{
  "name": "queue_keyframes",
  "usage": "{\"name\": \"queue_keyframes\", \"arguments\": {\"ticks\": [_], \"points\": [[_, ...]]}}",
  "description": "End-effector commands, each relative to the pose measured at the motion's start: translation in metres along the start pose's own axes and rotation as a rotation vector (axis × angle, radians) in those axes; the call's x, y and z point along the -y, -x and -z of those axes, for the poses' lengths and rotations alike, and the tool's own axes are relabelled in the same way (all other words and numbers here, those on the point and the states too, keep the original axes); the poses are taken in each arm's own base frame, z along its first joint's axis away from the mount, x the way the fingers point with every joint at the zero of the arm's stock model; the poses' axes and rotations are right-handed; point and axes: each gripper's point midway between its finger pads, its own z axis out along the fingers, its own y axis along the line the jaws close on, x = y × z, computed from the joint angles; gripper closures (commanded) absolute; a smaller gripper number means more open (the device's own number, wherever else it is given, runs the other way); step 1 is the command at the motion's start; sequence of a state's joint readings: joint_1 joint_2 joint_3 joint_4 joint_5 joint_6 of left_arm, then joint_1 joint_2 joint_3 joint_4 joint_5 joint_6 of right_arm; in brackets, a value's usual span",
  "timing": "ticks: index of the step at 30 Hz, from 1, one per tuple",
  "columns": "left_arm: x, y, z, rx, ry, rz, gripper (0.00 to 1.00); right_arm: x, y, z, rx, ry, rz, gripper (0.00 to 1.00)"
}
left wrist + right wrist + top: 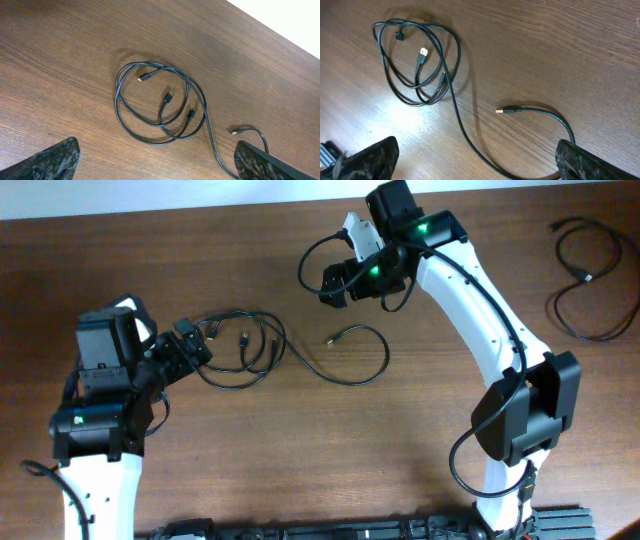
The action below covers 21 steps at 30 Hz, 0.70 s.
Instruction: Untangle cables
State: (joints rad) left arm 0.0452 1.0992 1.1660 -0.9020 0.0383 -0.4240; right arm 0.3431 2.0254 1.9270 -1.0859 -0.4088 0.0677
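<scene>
Next, my right gripper goes down and back, to the left in the overhead view, onto the piece of cable just outside the tangle (pixel 297 356) (pixel 455 103), where that piece runs alone.
A tangle of thin black cables (pixel 245 350) lies on the brown table left of centre, with several small plug ends inside its loops. One strand runs right into a wide loop ending in a plug (pixel 333 338). The tangle shows in the left wrist view (pixel 160 102) and the right wrist view (pixel 417 62). My left gripper (pixel 190 345) is open and empty just left of the tangle. My right gripper (pixel 340 280) is open and empty, raised above the table behind the loose loop (pixel 540 112).
A separate black cable (pixel 590 275) lies looped at the far right of the table. The white wall edge (pixel 295 20) borders the table's far side. The right arm's white links (pixel 490 320) span the right half.
</scene>
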Motion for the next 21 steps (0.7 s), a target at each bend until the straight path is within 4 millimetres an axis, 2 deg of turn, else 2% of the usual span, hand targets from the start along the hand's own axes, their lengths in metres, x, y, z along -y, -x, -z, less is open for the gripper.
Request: {"name": "queue_keyframes", "arguments": {"ticks": [1, 5, 9, 14, 15, 17, 21], "points": [[0.002, 0.000, 0.003, 0.003, -0.012, 0.006, 0.01, 0.003, -0.007, -0.003, -0.027, -0.024, 0.006, 0.01], [0.002, 0.000, 0.003, 0.003, -0.012, 0.006, 0.01, -0.001, -0.014, -0.004, -0.056, -0.017, 0.134, 0.01], [0.002, 0.000, 0.003, 0.003, -0.012, 0.006, 0.01, 0.001, -0.025, -0.008, -0.103, -0.015, 0.116, 0.01], [0.002, 0.000, 0.003, 0.003, -0.012, 0.006, 0.02, 0.013, -0.027, -0.041, -0.143, -0.010, 0.102, 0.02], [0.002, 0.000, 0.003, 0.003, -0.012, 0.006, 0.01, 0.007, -0.023, -0.049, -0.133, 0.018, 0.135, 0.01], [0.002, 0.000, 0.003, 0.003, -0.012, 0.007, 0.01, -0.019, -0.027, -0.064, -0.137, 0.122, 0.302, 0.01], [0.002, 0.000, 0.003, 0.003, -0.012, 0.006, 0.01, -0.045, -0.037, -0.100, -0.166, 0.159, 0.469, 0.02]]}}
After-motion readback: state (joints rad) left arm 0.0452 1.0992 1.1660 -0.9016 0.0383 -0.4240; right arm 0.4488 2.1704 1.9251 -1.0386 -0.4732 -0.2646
